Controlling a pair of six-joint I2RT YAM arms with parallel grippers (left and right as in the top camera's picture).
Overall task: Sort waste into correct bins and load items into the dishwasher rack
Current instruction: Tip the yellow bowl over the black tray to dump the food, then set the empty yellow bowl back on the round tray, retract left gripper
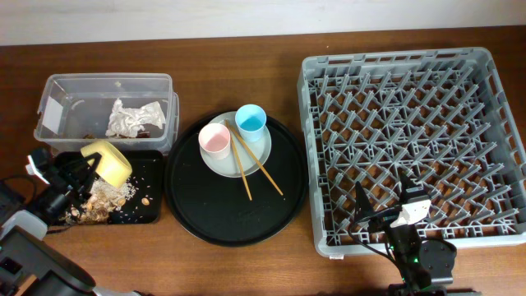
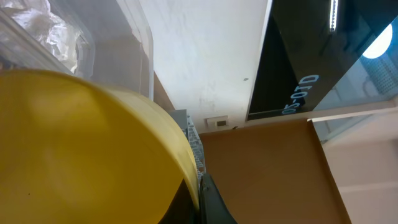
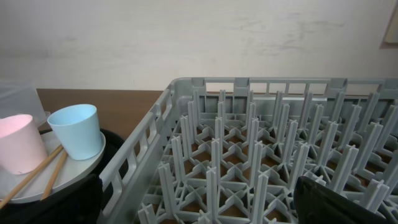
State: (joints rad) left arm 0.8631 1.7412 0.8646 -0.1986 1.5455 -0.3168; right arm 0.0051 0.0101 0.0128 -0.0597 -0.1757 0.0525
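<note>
The near part of the round black tray [image 1: 225,208] is clear. The bowl swings across from the scraps in my left gripper next, turns upright and comes down there.
My left gripper [image 1: 89,168] is shut on the rim of the yellow bowl [image 1: 109,162], held tilted over the shallow black tray [image 1: 153,185]; the bowl [image 2: 81,149] fills the lower left of the left wrist view. Beige food scraps [image 1: 103,201] lie in that tray. The crumpled white napkin [image 1: 136,117] lies in the clear tub [image 1: 107,80]. The pink cup [image 1: 214,141], blue cup [image 1: 251,122] and chopsticks [image 1: 255,164] rest on the pale plate [image 1: 261,152]. My right gripper [image 1: 385,197] is open and empty over the front of the grey rack [image 1: 411,123].
The plate sits on a large round black tray [image 1: 205,210] between the bins and the rack. The right wrist view shows the rack's upright pegs [image 3: 249,155], with the blue cup [image 3: 78,130] and pink cup [image 3: 18,149] to its left.
</note>
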